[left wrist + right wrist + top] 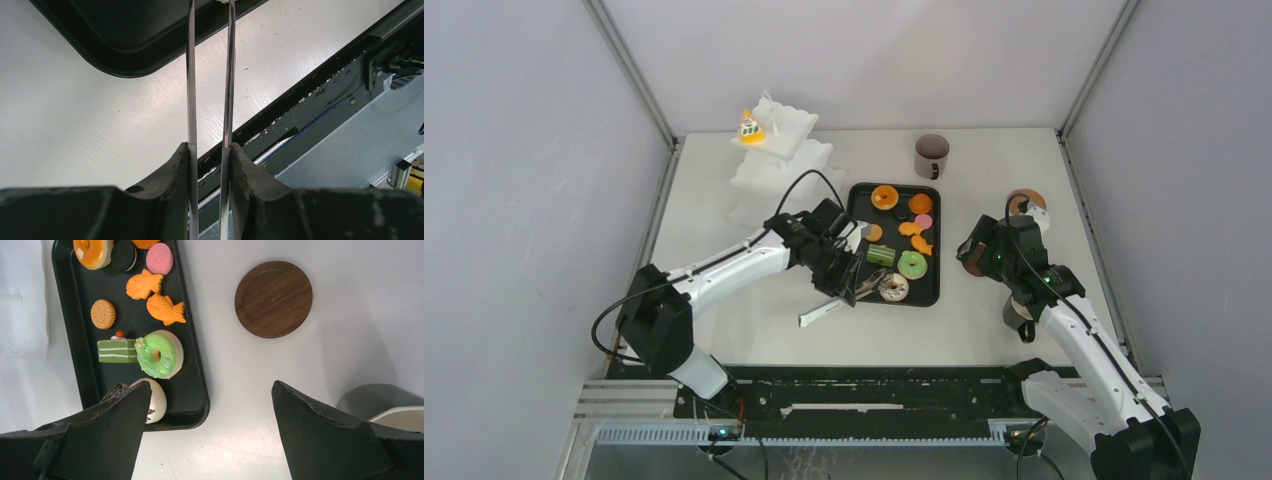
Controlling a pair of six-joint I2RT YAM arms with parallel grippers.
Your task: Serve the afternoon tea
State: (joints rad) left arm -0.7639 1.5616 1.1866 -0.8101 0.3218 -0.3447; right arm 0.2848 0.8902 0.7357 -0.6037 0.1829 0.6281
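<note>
My left gripper rises outward to the stand's top shelf (792, 121) next, above and outward of it, and releases the white doughnut where the shelf is bare.
Several toy pastries lie in the black tray (933, 292): an orange doughnut (885, 196), a pink cookie (159, 258), two fish cookies (165, 308), a green cake slice (116, 350), a green doughnut (159, 353) and a white doughnut (893, 288). My left gripper (842, 264) is shut on metal tongs (191, 75), whose tips grip the white doughnut at the middle of the tray's near side. My right gripper (210, 385) is open and empty above the table, right of the tray. One mug (931, 155) stands at the back. Another (382, 405) is near my right arm.
A white tiered stand (776, 152) at the back left carries a small yellow cake (750, 128) on top. A round brown coaster (273, 299) lies right of the tray. The tray's corner (115, 67) shows in the left wrist view, near the table's front rail.
</note>
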